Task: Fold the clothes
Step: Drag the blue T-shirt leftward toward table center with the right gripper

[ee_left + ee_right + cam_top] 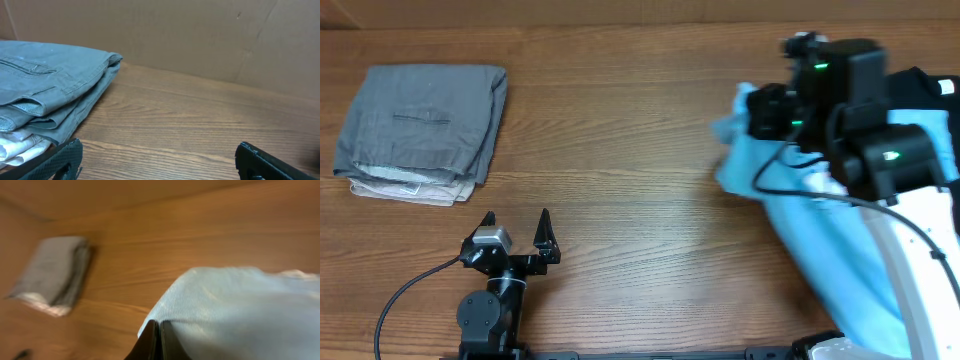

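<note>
The cloth is bunched up, so my right gripper next needs to carry the lifted end of the shirt to the left in the overhead view, then down onto the wood.
The clothes, a light blue T-shirt, lie bunched along the right side of the table and run down to its front edge. The shirt's far end is lifted at my right gripper. In the right wrist view the two dark fingers press together at the shirt's edge, with the blue cloth draped from the gripper. A white label shows on the dark garment. My left gripper stands wide open near the front left of the table, far from the shirt. In its own view the left gripper has only bare wood between its fingers.
A folded grey garment lies on a folded white one at the back left, also seen as a grey pile and a blurred grey stack. A dark garment lies at the far right. A brown wall closes the table's back.
</note>
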Motion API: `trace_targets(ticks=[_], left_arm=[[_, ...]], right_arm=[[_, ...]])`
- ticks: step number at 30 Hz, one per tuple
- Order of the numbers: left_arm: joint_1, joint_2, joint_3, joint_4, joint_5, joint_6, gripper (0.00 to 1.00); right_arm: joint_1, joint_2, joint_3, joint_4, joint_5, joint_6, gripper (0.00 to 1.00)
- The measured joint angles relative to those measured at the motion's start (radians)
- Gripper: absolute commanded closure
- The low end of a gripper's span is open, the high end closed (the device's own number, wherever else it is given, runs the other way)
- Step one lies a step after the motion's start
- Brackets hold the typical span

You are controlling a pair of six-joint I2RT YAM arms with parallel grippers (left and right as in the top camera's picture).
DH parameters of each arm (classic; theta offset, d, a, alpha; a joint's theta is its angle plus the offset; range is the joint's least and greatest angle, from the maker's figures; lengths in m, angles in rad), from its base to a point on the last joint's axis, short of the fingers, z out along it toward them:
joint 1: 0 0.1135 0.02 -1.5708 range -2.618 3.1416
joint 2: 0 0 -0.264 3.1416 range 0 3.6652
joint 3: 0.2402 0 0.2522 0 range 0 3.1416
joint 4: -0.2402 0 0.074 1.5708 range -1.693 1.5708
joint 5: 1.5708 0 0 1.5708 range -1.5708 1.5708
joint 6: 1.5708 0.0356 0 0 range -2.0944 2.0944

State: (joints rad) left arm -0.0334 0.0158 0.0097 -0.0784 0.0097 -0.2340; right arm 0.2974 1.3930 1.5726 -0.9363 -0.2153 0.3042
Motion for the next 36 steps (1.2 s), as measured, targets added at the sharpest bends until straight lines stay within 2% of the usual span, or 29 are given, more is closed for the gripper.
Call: trace_targets(ticks=[6,13,18,19,23,24,25,27,32,36], left_arm=[[0.000,0.000,0.000,0.000,0.000,0.000,0.00],[0.000,0.000,0.000,0.000,0.000,0.000,0.00],[0.000,0.000,0.000,0.000,0.000,0.000,0.00],[0.000,0.000,0.000,0.000,0.000,0.000,0.00],[0.000,0.000,0.000,0.000,0.000,0.000,0.00],[0.000,0.000,0.000,0.000,0.000,0.000,0.00],[0.000,0.000,0.000,0.000,0.000,0.000,0.00],[0.000,0.000,0.000,0.000,0.000,0.000,0.00],[0.000,0.000,0.000,0.000,0.000,0.000,0.00],[0.000,0.000,0.000,0.000,0.000,0.000,0.00]], right_arm=[[0.201,0.171,0.017,0.184,-0.016,0.078,0.96],[0.336,0.464,0.017,0.375,-0.017,0.108,0.96],[0.387,0.576,0.017,0.441,-0.020,0.111,0.96],[0.391,0.583,0.017,0.445,-0.021,0.111,0.94],[0.390,0.589,0.017,0.459,-0.025,0.094,0.67],[0.390,0.589,0.017,0.468,-0.026,0.087,0.52],[0.389,0.589,0.017,0.473,-0.031,0.082,0.44],[0.390,0.587,0.017,0.479,-0.037,0.069,0.40],[0.387,0.556,0.017,0.471,-0.043,0.035,0.37],[0.348,0.469,0.017,0.364,-0.050,0.027,0.35]])
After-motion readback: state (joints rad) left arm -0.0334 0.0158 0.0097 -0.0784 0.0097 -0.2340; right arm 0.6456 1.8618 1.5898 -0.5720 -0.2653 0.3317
